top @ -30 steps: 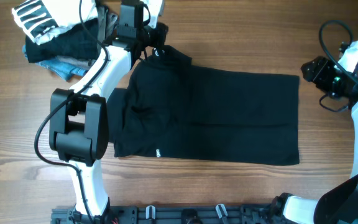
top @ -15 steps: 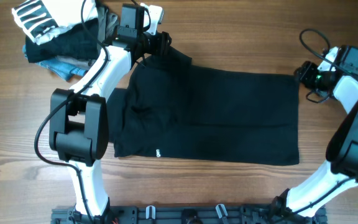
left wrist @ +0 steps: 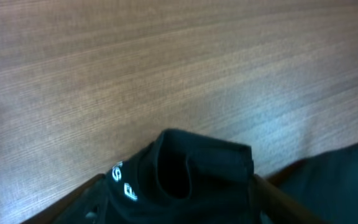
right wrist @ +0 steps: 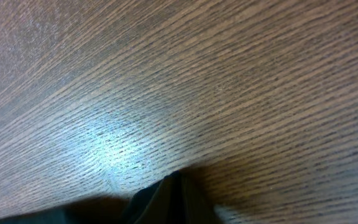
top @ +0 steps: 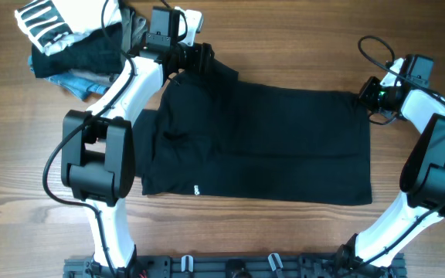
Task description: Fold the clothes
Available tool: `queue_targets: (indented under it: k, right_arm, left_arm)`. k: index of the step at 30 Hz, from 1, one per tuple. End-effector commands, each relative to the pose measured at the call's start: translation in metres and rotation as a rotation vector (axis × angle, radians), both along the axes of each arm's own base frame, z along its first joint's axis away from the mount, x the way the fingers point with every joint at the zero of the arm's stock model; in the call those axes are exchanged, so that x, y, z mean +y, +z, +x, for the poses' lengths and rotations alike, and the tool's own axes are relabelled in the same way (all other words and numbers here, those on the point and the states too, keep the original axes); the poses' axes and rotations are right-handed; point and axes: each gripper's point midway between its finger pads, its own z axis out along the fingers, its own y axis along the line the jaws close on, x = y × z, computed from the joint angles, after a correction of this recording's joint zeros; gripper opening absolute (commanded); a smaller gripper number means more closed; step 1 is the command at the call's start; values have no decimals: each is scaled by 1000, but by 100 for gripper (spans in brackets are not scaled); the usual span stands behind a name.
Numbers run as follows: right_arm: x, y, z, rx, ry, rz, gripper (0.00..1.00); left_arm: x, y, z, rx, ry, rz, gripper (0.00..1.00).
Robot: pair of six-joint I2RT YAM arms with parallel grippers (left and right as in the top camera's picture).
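The fabric is still below the spread fingers of my left gripper. The gripper should next go down onto the bunched lump (top: 206, 68) (left wrist: 182, 171) of the T-shirt's far corner and close there.
The clothes are one black T-shirt (top: 269, 147) lying spread flat across the middle of the wooden table. My left gripper (top: 202, 60) is at its far left corner. In the left wrist view a bunched lump of the T-shirt (left wrist: 185, 168) with small white letters lies below the spread fingers (left wrist: 283, 199), so the gripper (left wrist: 182, 208) is open. My right gripper (top: 364, 96) is at the far right corner. A pinched peak of black T-shirt fabric (right wrist: 173, 199) rises at the bottom of the right wrist view, where the gripper (right wrist: 179, 216) is shut on it.
A pile of other garments lies at the back left: a white black-striped one (top: 45, 23), a dark one (top: 83, 50) and a blue one (top: 83, 81). A black rail (top: 230, 266) runs along the front edge. Bare wood table (top: 284, 38) surrounds the shirt.
The right arm swung in from the table's right edge to the shirt's far right corner and shut on it. The left jaws spread wider above the bunched corner.
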Motion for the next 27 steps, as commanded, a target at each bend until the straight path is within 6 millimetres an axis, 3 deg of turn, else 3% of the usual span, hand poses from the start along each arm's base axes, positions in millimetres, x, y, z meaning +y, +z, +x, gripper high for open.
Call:
queue_targets:
  k: [1,6,10,11,12,14,15,17,20,22,27]
  right_arm:
    - [0,31,4,-53,-43,12,4]
    - [2,89,1,-134,-96,22,4]
    - [6,99,-11,-111,-92,25,4]
    - [7,98,-13,-102,-82,22,4]
    - [8,96,-16,-89,-63,14,5]
    - [8,95,-17,-88,-47,4,4]
    - [8,95,-17,-90,-34,-5,4]
    - [6,94,-19,-81,-42,-19,4]
    - [3,90,-24,-52,-49,-38,4]
    - [1,86,-30,-25,-35,-59,4]
    - [-8,76,-47,66,-71,-110,4]
  left_arm:
    - [2,-9,-1,25,4,12,72]
    - [2,-43,1,57,-15,36,70]
    - [9,-60,15,23,18,75,61]
    - [10,-60,18,7,26,80,56]
    - [9,-60,22,-11,28,75,44]
    - [10,-59,25,-21,30,73,9]
    - [10,-57,26,-26,31,71,4]
    - [13,-40,30,-46,59,47,4]
    - [25,9,35,-102,122,-6,4]
    - [29,31,28,-106,126,-5,4]
    - [44,33,-19,71,135,42,4]
